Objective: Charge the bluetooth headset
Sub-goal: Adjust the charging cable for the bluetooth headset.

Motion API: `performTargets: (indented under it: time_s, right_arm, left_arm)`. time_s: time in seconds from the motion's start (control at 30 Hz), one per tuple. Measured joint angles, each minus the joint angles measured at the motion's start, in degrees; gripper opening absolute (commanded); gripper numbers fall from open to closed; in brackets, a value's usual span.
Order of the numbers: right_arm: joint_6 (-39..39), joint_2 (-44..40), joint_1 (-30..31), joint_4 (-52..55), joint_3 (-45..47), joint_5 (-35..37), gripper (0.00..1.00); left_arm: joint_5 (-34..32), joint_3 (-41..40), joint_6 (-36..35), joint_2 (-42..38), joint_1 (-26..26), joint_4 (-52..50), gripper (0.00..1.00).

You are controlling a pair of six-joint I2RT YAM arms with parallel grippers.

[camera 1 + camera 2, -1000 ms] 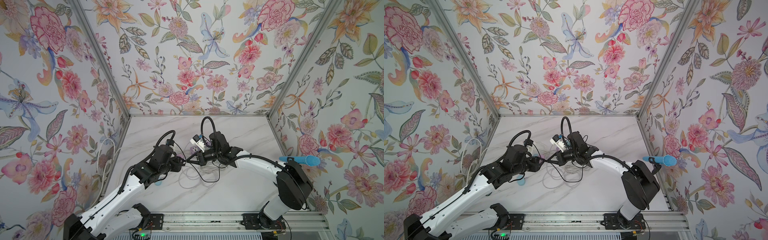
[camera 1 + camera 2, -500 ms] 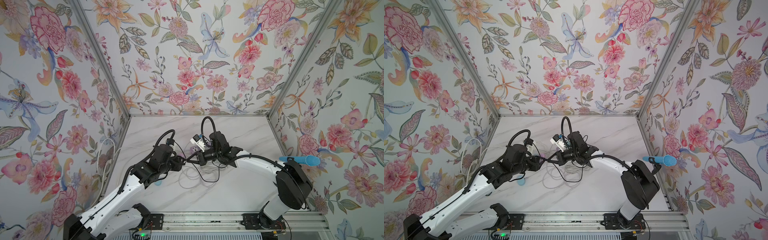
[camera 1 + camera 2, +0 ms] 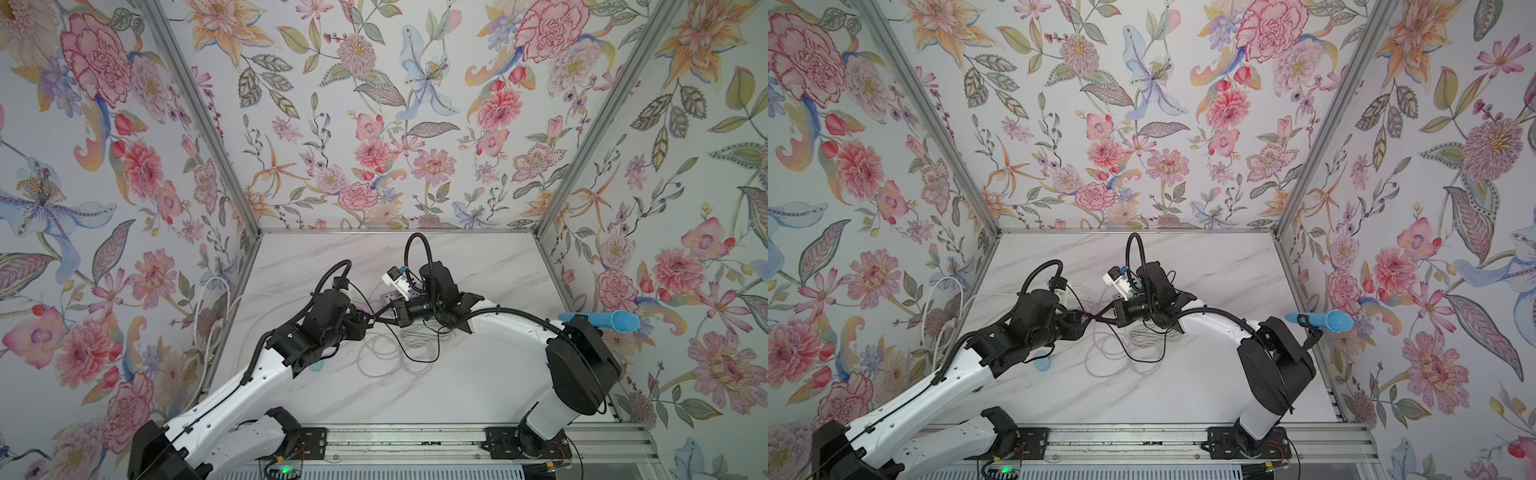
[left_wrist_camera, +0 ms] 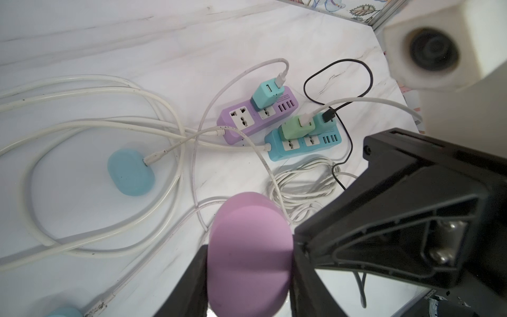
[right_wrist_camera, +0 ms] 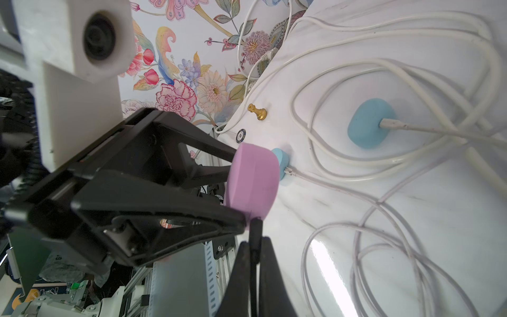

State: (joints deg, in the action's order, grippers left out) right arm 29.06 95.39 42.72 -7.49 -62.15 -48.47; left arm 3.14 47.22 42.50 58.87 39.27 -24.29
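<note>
The left gripper will next move back and down and let go of the pink case (image 4: 249,252) on the bare tabletop, since that clear spot is below the gripper, toward the robot's base.
The bluetooth headset is a pink oval case (image 4: 249,252) held above the table, with my left gripper (image 4: 248,274) shut on its two sides. In the right wrist view the pink case (image 5: 252,181) stands on edge. My right gripper (image 5: 253,255) is shut on a black plug (image 5: 255,227), whose tip touches the case's lower edge. The plug's black cable (image 4: 351,142) runs back to a teal charger (image 4: 322,123). In both top views the grippers meet tip to tip over the middle of the table, left gripper (image 3: 368,316) against right gripper (image 3: 380,316).
A purple power strip (image 4: 247,120) and a blue power strip (image 4: 301,144) lie side by side with chargers plugged in. A blue case (image 4: 130,171) lies with a white cable in it. White cable loops (image 4: 304,184) cover the table. A gold pawn (image 5: 258,112) stands near the left wall.
The left gripper with the pink case has edged slightly toward the right gripper. The right jaws have drawn a little tighter on the black plug.
</note>
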Motion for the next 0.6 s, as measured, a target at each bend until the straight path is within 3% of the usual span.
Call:
performTargets:
  time_s: [0.2, 0.3, 0.37, 0.47, 0.6]
  right_arm:
    - [0.42, 0.35, -0.02, 0.44, 0.0, 0.42, 0.0]
    - [0.42, 0.35, -0.02, 0.44, 0.0, 0.46, 0.0]
    - [0.44, 0.35, -0.02, 0.39, 0.02, 0.39, 0.09]
    - [0.76, 0.33, -0.2, -0.26, 0.37, 0.44, 0.29]
    - [0.66, -0.11, -0.61, -0.92, 1.18, 0.66, 0.39]
  left_arm:
    - [-0.39, -0.04, -0.04, 0.68, 0.15, 0.0, 0.14]
    - [-0.59, -0.07, -0.04, 0.59, 0.2, 0.0, 0.2]
    - [-0.61, -0.24, 0.0, 0.26, 0.17, 0.02, 0.26]
    - [1.11, -1.09, 0.57, -1.16, 0.5, 1.49, 0.25]
    - [2.27, -1.92, 1.49, -2.89, 0.35, 2.08, 0.22]
